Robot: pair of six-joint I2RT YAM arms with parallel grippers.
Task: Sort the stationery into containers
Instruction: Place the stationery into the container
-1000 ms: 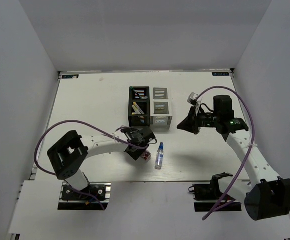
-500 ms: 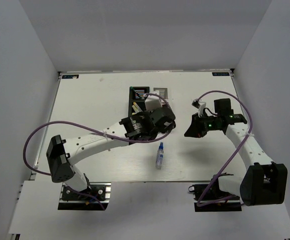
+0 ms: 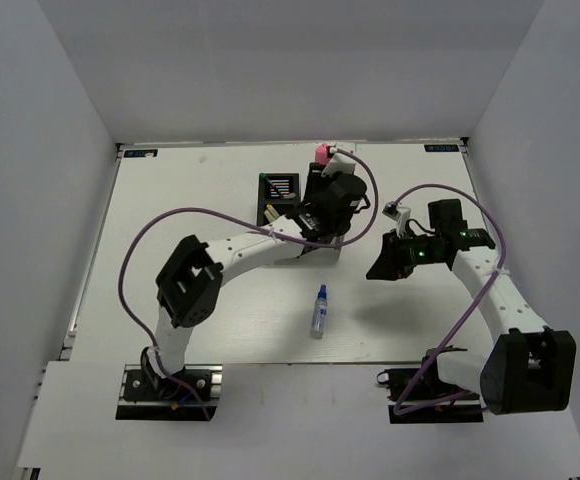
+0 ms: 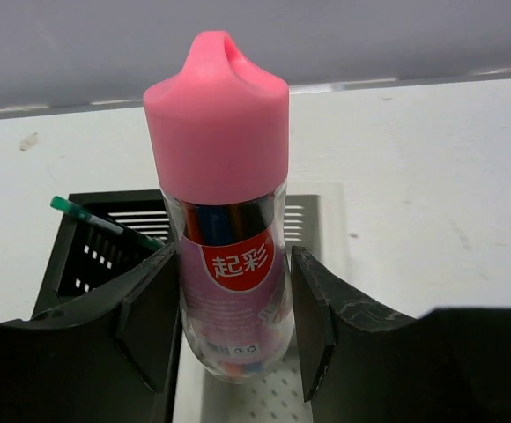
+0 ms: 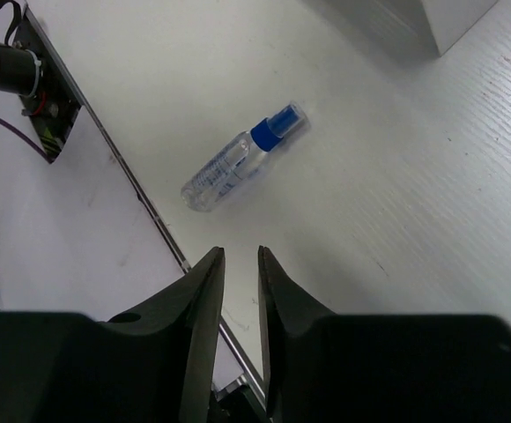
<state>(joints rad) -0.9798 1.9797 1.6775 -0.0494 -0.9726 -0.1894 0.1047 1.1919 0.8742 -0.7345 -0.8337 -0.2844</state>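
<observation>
I will next lower the pink cylinder (image 4: 229, 220) upright in my left gripper into the silver-white basket below and let go of it there. The small holes in the clear bottom of that basket show under the cylinder.
My left gripper (image 3: 323, 175) is shut on the stubby pink cylinder (image 3: 322, 153), holding it upright over the cluster of mesh cups. In the left wrist view the pink cylinder (image 4: 229, 220) stands between my fingers (image 4: 150, 308), above a silver-white cup (image 4: 304, 211). A black cup (image 4: 97, 251) with a green pen (image 4: 84, 214) is to its left. The black cups (image 3: 276, 195) hold several pens. The silver-white cups are mostly hidden under my left arm. The blue-capped bottle (image 3: 318, 312) lies on the table. My right gripper (image 3: 378, 262) hovers to the right of it, almost shut and empty.
The right wrist view shows the bottle (image 5: 242, 160) lying flat ahead of my right gripper (image 5: 240, 264), near the table's front edge (image 5: 150, 211). A corner of a silver-white cup (image 5: 449, 18) shows at the top right. A purple cable (image 3: 150, 240) loops over the left side.
My left arm has carried the pink cylinder from the table beside the bottle up and back to above the cups. My right gripper has shifted only slightly.
</observation>
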